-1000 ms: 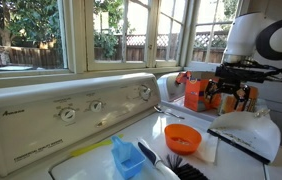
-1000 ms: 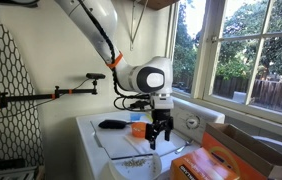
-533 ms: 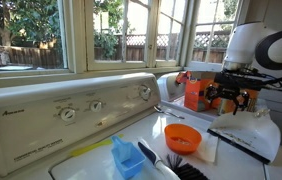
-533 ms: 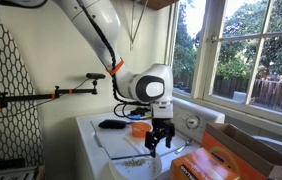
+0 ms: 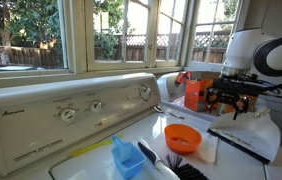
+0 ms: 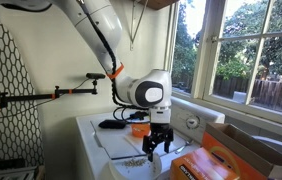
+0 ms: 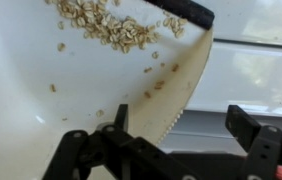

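Next, my gripper lowers a little, before it closes on the white dustpan's thin serrated edge between my open fingers.
My gripper hangs open and empty just above a white dustpan on top of a white washing machine. In the wrist view the jaws straddle the dustpan's serrated edge, touching nothing, and a heap of oat flakes lies on the pan farther in. In an exterior view the gripper is low over the machine top, with scattered flakes beside it.
An orange bowl, a blue scoop and a black brush lie on the machine top. An orange box stands behind the gripper. Windows run along the wall. A cardboard box sits close by.
My gripper has come down toward the dustpan and shifted slightly sideways. It stays open. Nothing else has moved.
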Controlling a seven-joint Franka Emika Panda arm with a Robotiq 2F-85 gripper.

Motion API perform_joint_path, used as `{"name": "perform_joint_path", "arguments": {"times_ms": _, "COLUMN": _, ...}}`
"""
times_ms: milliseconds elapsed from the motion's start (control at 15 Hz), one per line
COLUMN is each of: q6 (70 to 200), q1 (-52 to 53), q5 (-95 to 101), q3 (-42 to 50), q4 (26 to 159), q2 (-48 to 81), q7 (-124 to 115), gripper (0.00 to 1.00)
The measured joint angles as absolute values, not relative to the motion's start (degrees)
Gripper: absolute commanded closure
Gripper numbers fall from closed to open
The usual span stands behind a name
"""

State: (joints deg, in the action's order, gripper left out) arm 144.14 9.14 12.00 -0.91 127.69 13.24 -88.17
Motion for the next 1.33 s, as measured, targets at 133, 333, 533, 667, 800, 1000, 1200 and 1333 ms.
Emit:
{"name": "perform_joint_path", "arguments": {"times_ms": 133, "q6": 144.27, "q1": 9.55, "q5": 12.0, "q3": -0.78, "q4": 127.69, "q2": 13.75, "q7": -88.62, "gripper": 0.0}}
{"name": "perform_joint_path", "arguments": {"times_ms": 333, "q6": 144.4, "q1": 10.07, "q5": 12.26, "q3": -0.35, "q4": 127.75, "q2": 14.26, "q7": -89.01, "gripper": 0.03}}
{"name": "perform_joint_path", "arguments": {"times_ms": 533, "q6": 144.59, "q1": 10.29, "q5": 12.48, "q3": 0.27, "q4": 127.89, "q2": 14.7, "q7": -89.81, "gripper": 0.0}}
{"name": "perform_joint_path", "arguments": {"times_ms": 667, "q6": 144.61, "q1": 10.39, "q5": 12.83, "q3": 0.76, "q4": 128.03, "q2": 14.87, "q7": -90.55, "gripper": 0.01}}
{"name": "perform_joint_path", "arguments": {"times_ms": 800, "q6": 144.61, "q1": 10.51, "q5": 13.18, "q3": 1.3, "q4": 128.06, "q2": 15.03, "q7": -91.31, "gripper": 0.08}}
{"name": "perform_joint_path", "arguments": {"times_ms": 1000, "q6": 144.63, "q1": 10.58, "q5": 13.46, "q3": 1.74, "q4": 128.06, "q2": 15.39, "q7": -91.91, "gripper": 0.35}}
{"name": "perform_joint_path", "arguments": {"times_ms": 1200, "q6": 144.63, "q1": 10.65, "q5": 13.47, "q3": 1.83, "q4": 128.06, "q2": 15.72, "q7": -91.97, "gripper": 0.6}}
{"name": "perform_joint_path", "arguments": {"times_ms": 1333, "q6": 144.63, "q1": 10.73, "q5": 13.48, "q3": 1.9, "q4": 128.06, "q2": 15.95, "q7": -92.02, "gripper": 0.68}}
